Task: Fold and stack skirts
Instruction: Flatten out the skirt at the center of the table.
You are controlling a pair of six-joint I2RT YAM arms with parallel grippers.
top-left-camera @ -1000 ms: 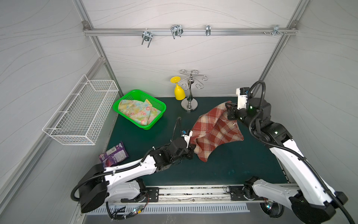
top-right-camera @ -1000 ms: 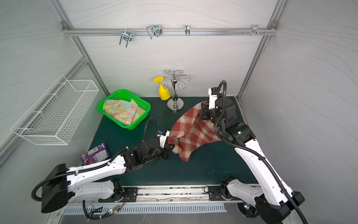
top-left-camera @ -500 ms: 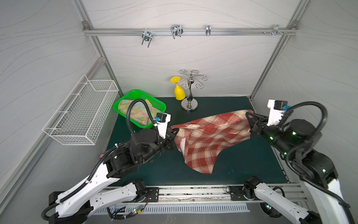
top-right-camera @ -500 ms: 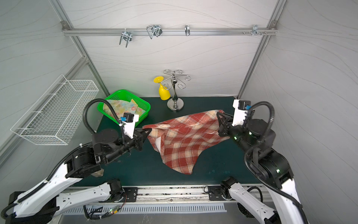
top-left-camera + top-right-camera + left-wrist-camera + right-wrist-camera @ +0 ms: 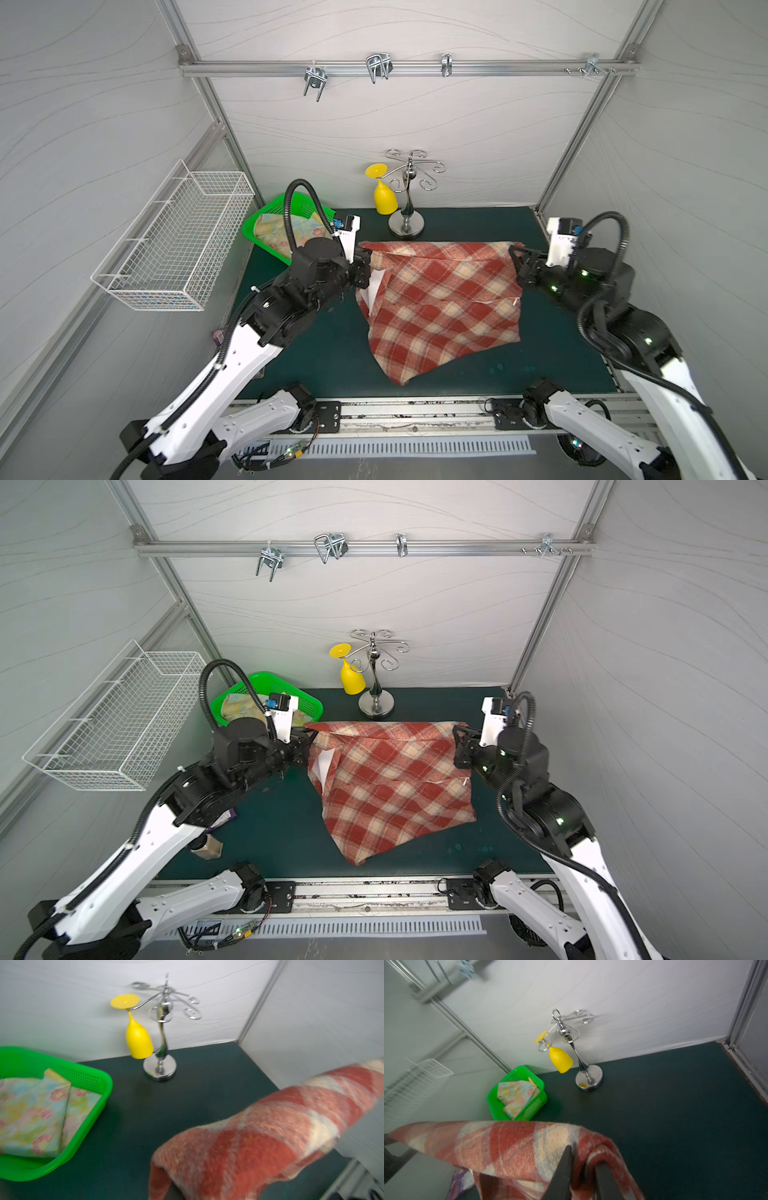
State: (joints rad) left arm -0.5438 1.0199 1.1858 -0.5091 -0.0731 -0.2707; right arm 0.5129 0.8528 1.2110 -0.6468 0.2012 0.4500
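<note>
The skirt hangs down toward the front. My left gripper will lower outward onto the bare mat between basket and cup stand and release the skirt's corner.
The red-brown and cream plaid skirt point(image 5: 444, 307) point(image 5: 395, 783) hangs spread above the dark mat, its top edge pulled taut between my two grippers and its lower corner drooping toward the front. My left gripper point(image 5: 363, 259) point(image 5: 305, 739) is shut on the skirt's left top corner; in the left wrist view the plaid cloth point(image 5: 249, 1147) hides its fingers. My right gripper point(image 5: 515, 257) point(image 5: 584, 1157) is shut on the right top corner, with cloth point(image 5: 508, 1147) bunched between the dark fingers point(image 5: 564, 1167). The floral skirt point(image 5: 299, 226) point(image 5: 517, 1095) lies folded in the green basket.
The green basket point(image 5: 248, 227) point(image 5: 99, 1093) sits at the back left. A chrome cup stand point(image 5: 406, 226) with a yellow cup point(image 5: 384, 199) stands at the back centre. A white wire basket point(image 5: 178, 245) hangs on the left wall. A purple wrapper point(image 5: 224, 816) and a small brown bottle point(image 5: 208, 848) lie under my left arm.
Both arms have lifted and drawn apart. The plaid skirt, bunched and slack a second ago, is now stretched wide between them.
</note>
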